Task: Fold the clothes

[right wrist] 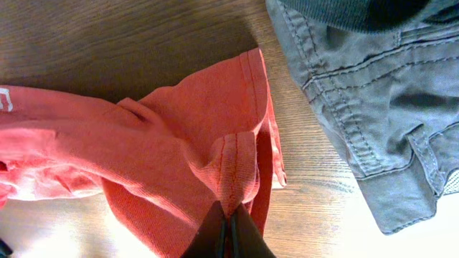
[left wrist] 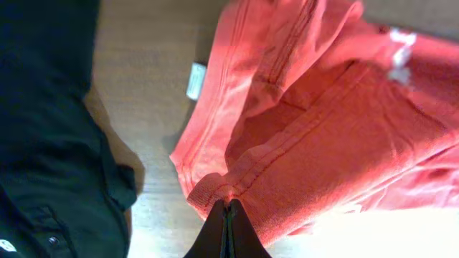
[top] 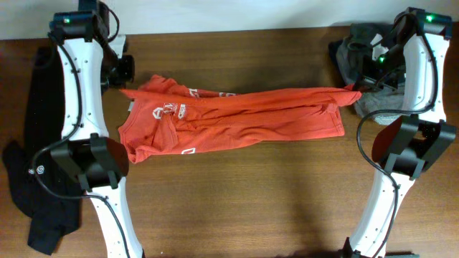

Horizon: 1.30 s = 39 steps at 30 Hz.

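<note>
My left gripper moves down next and draws the pinched hem slightly back over the shirt's lettered end, before it releases the hem.
The orange-red T-shirt (top: 229, 115) lies pulled out lengthwise across the middle of the table, its white lettering (top: 168, 109) showing near the left end. My left gripper (top: 123, 91) is shut on the shirt's left edge; in the left wrist view its tips (left wrist: 228, 208) pinch a stitched hem of the shirt (left wrist: 323, 129). My right gripper (top: 356, 87) is shut on the right end, where a fold of hem (right wrist: 237, 168) is clamped between its tips (right wrist: 228, 213). The stretched cloth is slightly lifted at both ends.
A long black garment (top: 39, 150) lies along the table's left side, close beside the left gripper (left wrist: 43, 129). Grey clothes (top: 358, 54) are piled at the back right, just beyond the right gripper (right wrist: 373, 93). Bare wood shows in front of the shirt (top: 244, 193).
</note>
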{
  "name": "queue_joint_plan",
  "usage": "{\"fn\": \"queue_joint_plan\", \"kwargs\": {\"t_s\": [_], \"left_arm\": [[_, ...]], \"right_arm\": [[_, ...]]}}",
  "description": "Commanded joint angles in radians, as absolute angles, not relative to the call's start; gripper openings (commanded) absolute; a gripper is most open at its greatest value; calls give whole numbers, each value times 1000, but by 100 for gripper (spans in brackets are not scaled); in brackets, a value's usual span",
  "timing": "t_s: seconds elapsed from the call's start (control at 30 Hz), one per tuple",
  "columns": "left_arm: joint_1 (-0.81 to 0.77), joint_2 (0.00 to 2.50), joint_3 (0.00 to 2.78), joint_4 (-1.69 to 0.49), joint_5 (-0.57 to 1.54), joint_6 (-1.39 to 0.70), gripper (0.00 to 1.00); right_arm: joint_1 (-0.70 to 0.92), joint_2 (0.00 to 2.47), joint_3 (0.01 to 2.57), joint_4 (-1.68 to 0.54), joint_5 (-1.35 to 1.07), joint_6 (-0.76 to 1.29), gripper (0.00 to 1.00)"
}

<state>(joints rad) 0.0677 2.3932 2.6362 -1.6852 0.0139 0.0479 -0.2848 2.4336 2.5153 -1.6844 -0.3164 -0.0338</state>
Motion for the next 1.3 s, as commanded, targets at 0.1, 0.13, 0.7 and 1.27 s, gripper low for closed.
{"fn": "queue_joint_plan", "kwargs": {"t_s": [0.1, 0.13, 0.7, 1.27], "left_arm": [[73, 2358, 2493, -1688, -9, 39, 1], [73, 2358, 2461, -1688, -16, 38, 1], [78, 2358, 2406, -1662, -27, 39, 25], [83, 2358, 2406, -1589, -50, 38, 47]], "right_arm": [[-280, 2378, 2540, -1696, -307, -45, 4], [-280, 2378, 2540, -1696, -305, -45, 4], [-282, 2378, 2395, -1673, -250, -49, 4], [-283, 2379, 2247, -1569, -172, -75, 65]]}}
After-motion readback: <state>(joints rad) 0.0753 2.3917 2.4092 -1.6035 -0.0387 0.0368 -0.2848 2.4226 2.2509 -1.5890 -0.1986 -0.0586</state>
